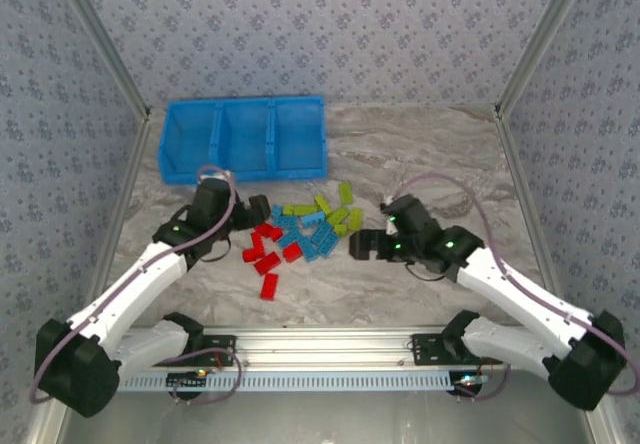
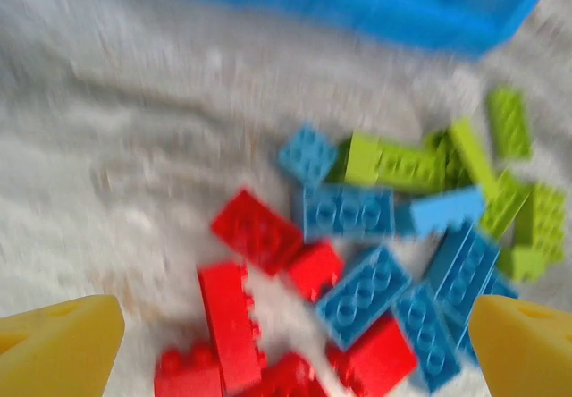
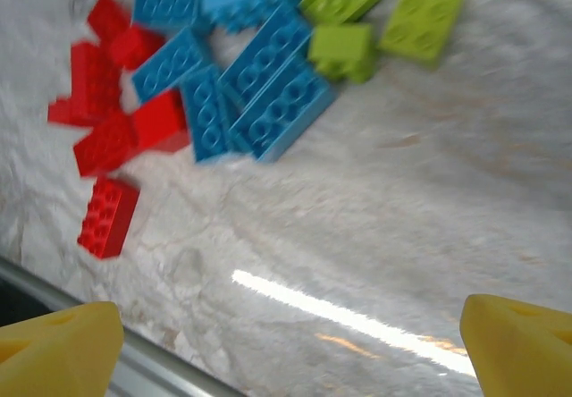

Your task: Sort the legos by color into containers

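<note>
The left gripper lowers and draws back onto the side-lying red brick [image 1: 258, 243] next. The brick sits below it toward my base, with bare table on both sides of its far end, while other red bricks crowd its near end.
The legos lie in a loose pile mid-table: red ones [image 1: 268, 259] at the near left, light blue ones [image 1: 305, 234] in the middle, yellow-green ones [image 1: 335, 212] at the far right. The blue containers [image 1: 240, 139], three bins in a row, stand behind the pile at the left. My left gripper [image 1: 258, 211] hangs open at the pile's left edge. In the left wrist view my left gripper [image 2: 290, 352] has red bricks [image 2: 228, 325] below the gap. My right gripper [image 1: 360, 246] is open just right of the pile. In the right wrist view my right gripper [image 3: 288, 348] is over bare table.
A metal rail [image 1: 320, 349] runs along the table's near edge, also seen as the rail [image 3: 134, 361] in the right wrist view. Patterned walls close off the back and both sides. A lone red brick [image 3: 107, 216] lies nearest the rail. Bare marbled table [image 1: 440, 154] lies to the right of the bins.
</note>
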Motion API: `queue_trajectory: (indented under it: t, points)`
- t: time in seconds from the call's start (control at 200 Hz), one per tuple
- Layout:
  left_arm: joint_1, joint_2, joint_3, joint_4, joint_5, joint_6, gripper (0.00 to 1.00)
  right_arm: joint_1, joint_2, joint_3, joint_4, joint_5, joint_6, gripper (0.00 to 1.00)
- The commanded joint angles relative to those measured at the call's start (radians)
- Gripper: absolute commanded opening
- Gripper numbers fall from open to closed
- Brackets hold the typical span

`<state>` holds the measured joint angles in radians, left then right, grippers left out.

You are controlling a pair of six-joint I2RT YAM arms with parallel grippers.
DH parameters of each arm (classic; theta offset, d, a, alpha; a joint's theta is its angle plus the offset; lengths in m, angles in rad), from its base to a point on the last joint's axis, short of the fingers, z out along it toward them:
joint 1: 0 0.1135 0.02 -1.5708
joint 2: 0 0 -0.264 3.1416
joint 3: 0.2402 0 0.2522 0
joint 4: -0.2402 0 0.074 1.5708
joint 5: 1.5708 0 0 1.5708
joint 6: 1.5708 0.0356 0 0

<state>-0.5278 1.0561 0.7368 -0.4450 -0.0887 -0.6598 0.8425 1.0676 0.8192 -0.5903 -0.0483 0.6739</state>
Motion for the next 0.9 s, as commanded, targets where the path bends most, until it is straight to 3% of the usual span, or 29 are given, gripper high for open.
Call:
queue_trajectory:
  t: [0.0,0.12,0.27,0.55,0.894]
  points:
    - [-0.051,0.016,-0.04,-0.138,-0.016,-0.109,0.99,0.108,0.08,0.071,0.001,0.132,0.069,1.0]
    - [-0.06,0.014,-0.104,-0.093,-0.058,-0.117,0.85,0.177,0.172,0.121,-0.006,0.166,0.069,1.0]
    - [-0.057,0.103,-0.057,-0.077,-0.072,-0.072,0.67,0.214,0.238,0.147,0.019,0.173,0.071,1.0]
    - [-0.026,0.337,0.041,-0.021,-0.034,-0.023,0.61,0.242,0.268,0.158,0.006,0.191,0.098,1.0]
    - [-0.023,0.415,0.029,0.026,-0.031,-0.026,0.35,0.265,0.249,0.173,-0.005,0.214,0.118,1.0]
